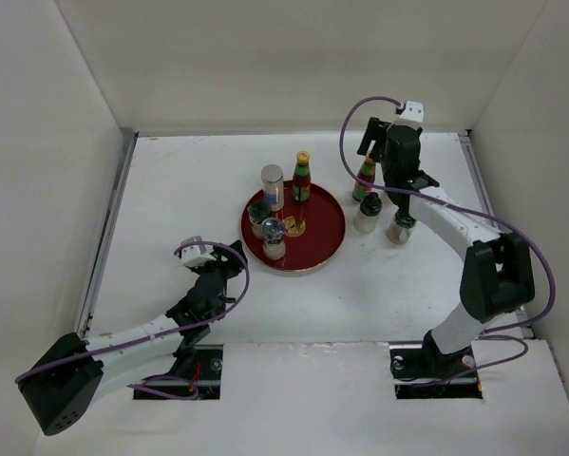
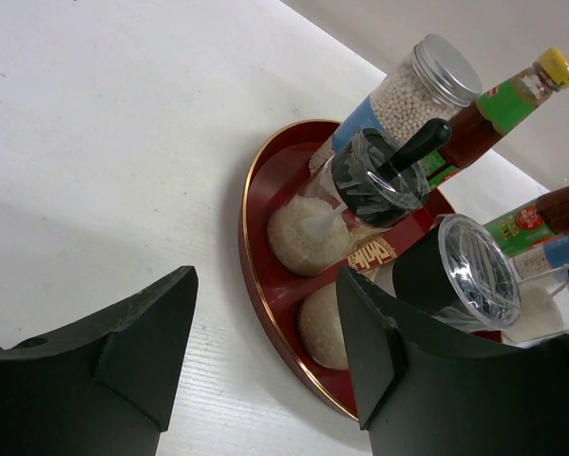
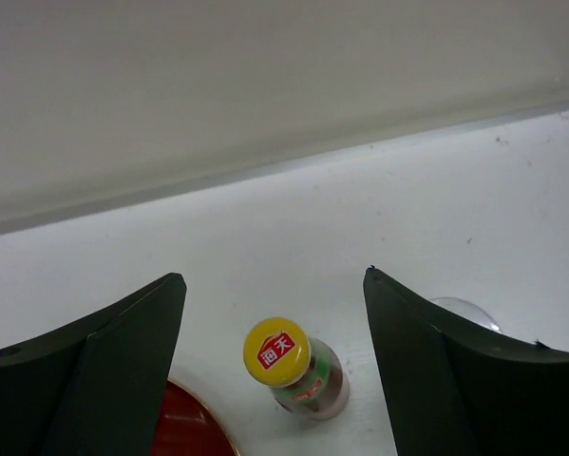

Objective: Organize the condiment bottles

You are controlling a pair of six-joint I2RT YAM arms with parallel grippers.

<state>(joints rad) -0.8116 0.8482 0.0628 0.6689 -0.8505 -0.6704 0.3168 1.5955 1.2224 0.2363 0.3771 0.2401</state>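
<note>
Next, the right gripper comes down around the yellow cap of the second bottle (image 1: 369, 160) (image 3: 277, 351), since the cap stands below and between my open fingers.
A round red plate (image 1: 330, 226) holds a dark-red sauce bottle (image 1: 302, 178), a tall silver-lidded shaker (image 1: 272, 185) and two short shakers (image 1: 274, 238). Right of the plate stand a second sauce bottle (image 1: 366, 179) and two more shakers (image 1: 367, 214). My right gripper (image 1: 387, 161) is open above that second bottle, whose yellow cap (image 3: 276, 351) shows between and below the fingers (image 3: 123, 351). My left gripper (image 1: 225, 269) is open and empty above the table near the plate's front-left rim (image 2: 256, 285). In the left wrist view the black-capped shaker (image 2: 379, 180) stands on the plate.
White walls enclose the table on the left, back and right. A silver shaker lid (image 3: 466, 312) shows beside my right finger. The right arm's purple cable (image 1: 346, 123) loops above the back of the table.
</note>
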